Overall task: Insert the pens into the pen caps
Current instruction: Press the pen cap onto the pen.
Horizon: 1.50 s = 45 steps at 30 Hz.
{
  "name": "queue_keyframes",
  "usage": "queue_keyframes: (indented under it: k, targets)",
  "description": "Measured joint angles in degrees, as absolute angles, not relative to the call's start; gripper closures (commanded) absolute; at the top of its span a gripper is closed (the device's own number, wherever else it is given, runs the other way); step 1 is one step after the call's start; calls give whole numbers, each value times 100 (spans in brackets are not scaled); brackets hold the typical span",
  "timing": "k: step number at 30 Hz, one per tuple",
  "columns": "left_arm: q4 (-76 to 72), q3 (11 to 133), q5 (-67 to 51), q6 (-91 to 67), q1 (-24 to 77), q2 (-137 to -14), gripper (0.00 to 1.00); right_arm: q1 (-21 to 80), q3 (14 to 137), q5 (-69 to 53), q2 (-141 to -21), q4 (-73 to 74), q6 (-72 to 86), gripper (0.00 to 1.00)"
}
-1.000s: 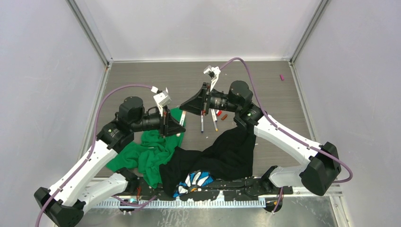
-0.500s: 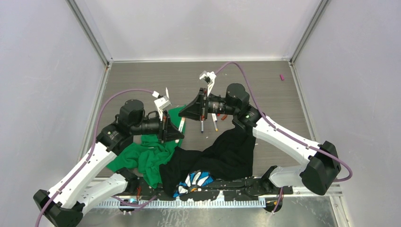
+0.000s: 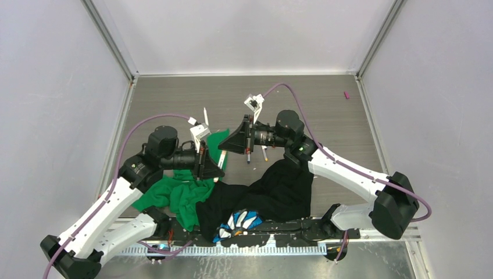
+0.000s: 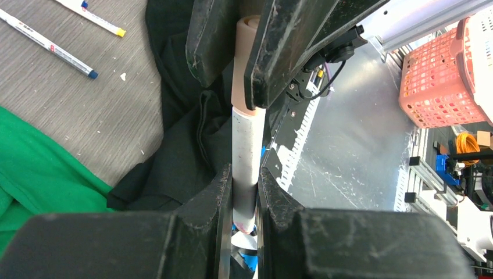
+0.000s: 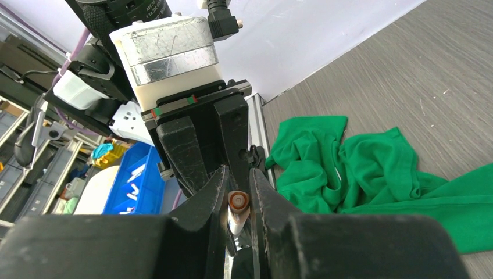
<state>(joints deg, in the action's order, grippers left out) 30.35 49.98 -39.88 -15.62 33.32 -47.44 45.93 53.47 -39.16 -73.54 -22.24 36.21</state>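
Note:
My right gripper swings right in the top view, lowers and releases the capped pen next, since bare tabletop lies below and to that side.
My left gripper (image 3: 222, 170) (image 4: 244, 192) is shut on a white pen (image 4: 247, 145) (image 3: 221, 160). My right gripper (image 3: 221, 150) (image 5: 238, 197) faces it tip to tip and is shut on a pale orange pen cap (image 4: 243, 70) (image 5: 238, 202). The cap sits in line on the pen's far end and meets the barrel. Two more pens lie on the table by the right arm, one blue-tipped (image 4: 49, 47) (image 3: 248, 154), one yellow-tipped (image 4: 93, 14) (image 3: 264, 153). A magenta cap (image 3: 346, 95) lies far back right. Other caps are hidden.
A green cloth (image 3: 186, 192) (image 5: 360, 168) lies under the left gripper. A black cloth (image 3: 273, 189) (image 4: 174, 145) lies beside it near the front. A blue and white item (image 3: 241, 221) sits at the front edge. Grey walls enclose the table.
My right gripper has moved left and nearer with the cap. My left gripper has shifted left and nearer. The two tips have stayed about the same distance apart.

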Motion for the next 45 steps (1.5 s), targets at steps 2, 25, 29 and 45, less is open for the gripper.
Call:
queue_keyframes:
  k: [2, 25, 29, 45]
  targets:
    - [3076, 4984, -3990, -1559, 3332, -4707, 100, 4624, 5317, -3898, -7356, -2274, 3662, 100]
    - [3164, 4801, -4018, -1678, 3216, -4550, 100, 4947, 5059, -3203, -7384, -2451, 4106, 100]
    - [3164, 4783, -4130, -1723, 3157, -4547, 100, 4947, 5039, -3242, -7371, -2469, 4045, 100]
    - [2663, 5046, -4056, -1380, 2939, -4917, 23, 5301, 5227, -2235, -7070, -875, 3758, 100]
